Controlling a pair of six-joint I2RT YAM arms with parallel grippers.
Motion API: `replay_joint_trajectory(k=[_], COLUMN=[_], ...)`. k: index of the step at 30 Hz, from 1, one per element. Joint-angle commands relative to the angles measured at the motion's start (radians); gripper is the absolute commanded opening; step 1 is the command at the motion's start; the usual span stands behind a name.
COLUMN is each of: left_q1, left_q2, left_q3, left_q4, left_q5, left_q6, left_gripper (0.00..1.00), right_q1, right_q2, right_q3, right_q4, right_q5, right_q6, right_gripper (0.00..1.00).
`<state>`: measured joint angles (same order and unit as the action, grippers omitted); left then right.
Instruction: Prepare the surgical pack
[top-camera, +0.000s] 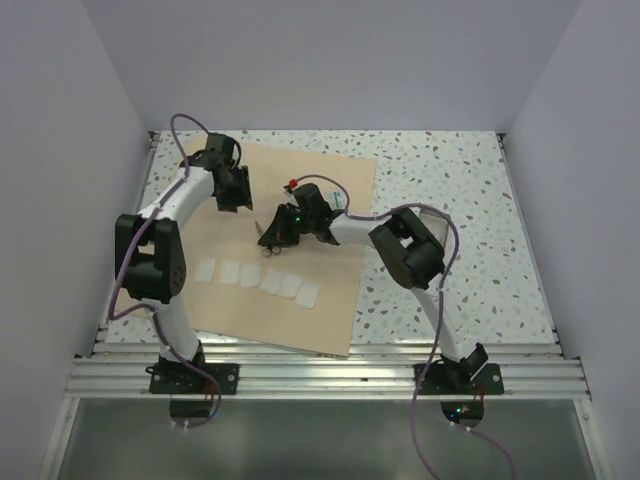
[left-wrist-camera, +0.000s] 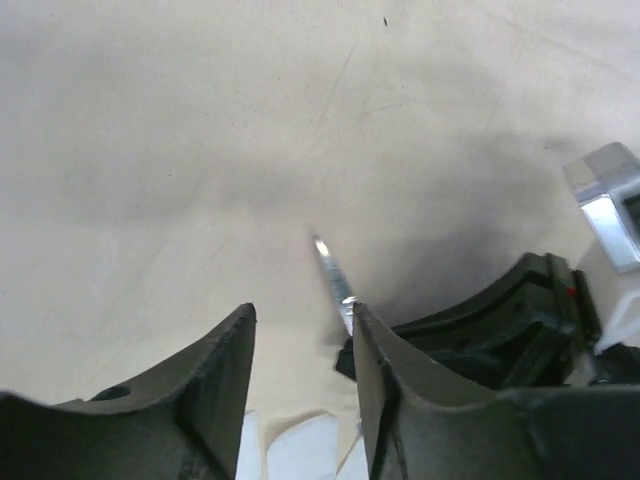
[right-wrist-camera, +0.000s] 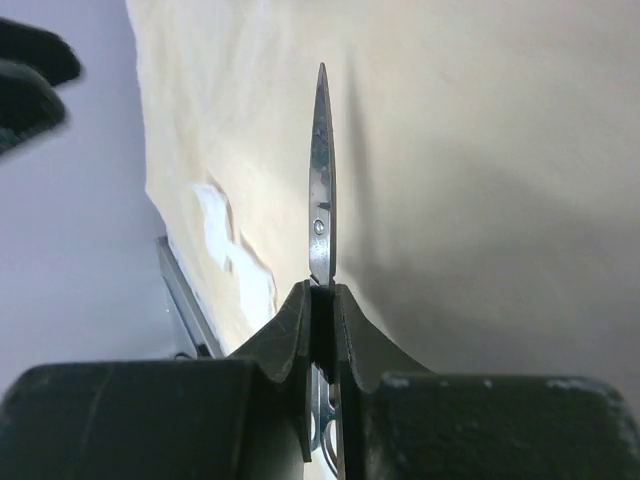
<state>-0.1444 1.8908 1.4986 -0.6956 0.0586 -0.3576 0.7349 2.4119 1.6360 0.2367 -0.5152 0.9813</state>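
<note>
Next, my right gripper will lift, carry them past the sheet's edge and lower them into the steel tray (top-camera: 435, 226).
The tan wrap sheet (top-camera: 300, 310) lies flat on the left half of the table. A row of several white gauze squares (top-camera: 262, 280) lies across its near part. My right gripper (top-camera: 272, 233) hangs over the middle of the sheet, shut on the steel scissors (top-camera: 268, 249). In the right wrist view the blades (right-wrist-camera: 321, 180) stick straight out past the closed fingertips of the gripper (right-wrist-camera: 321, 291), above the sheet (right-wrist-camera: 480, 170). My left gripper (top-camera: 236, 196) is open and empty over the far part of the sheet. Its view (left-wrist-camera: 300, 315) shows the scissor tip (left-wrist-camera: 333, 272) just ahead. Part of my right arm (left-wrist-camera: 607, 203) shows at the right.
The speckled tabletop (top-camera: 450, 190) extends to the right of the sheet. Pale walls close in the back and both sides. An aluminium rail (top-camera: 330, 375) runs along the near edge at the arm bases. A small red object (top-camera: 291, 184) sits by the right arm's wrist.
</note>
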Motion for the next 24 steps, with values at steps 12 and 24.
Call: replay_joint_trajectory(k=[12, 24], left_q1=[-0.055, -0.037], left_q2=[-0.373, -0.472], left_q3=[-0.243, -0.377], left_q4=[-0.03, 0.022], left_q5=[0.061, 0.259], left_q6=[-0.007, 0.022], left_gripper=[0.56, 0.59], right_q1=[-0.447, -0.703], right_q2=[-0.923, -0.93], right_q3=[-0.476, -0.67], right_q4=[-0.801, -0.697], right_q5=[0.26, 0.313], right_q6=[-0.42, -0.546], right_gripper=[0.0, 0.0])
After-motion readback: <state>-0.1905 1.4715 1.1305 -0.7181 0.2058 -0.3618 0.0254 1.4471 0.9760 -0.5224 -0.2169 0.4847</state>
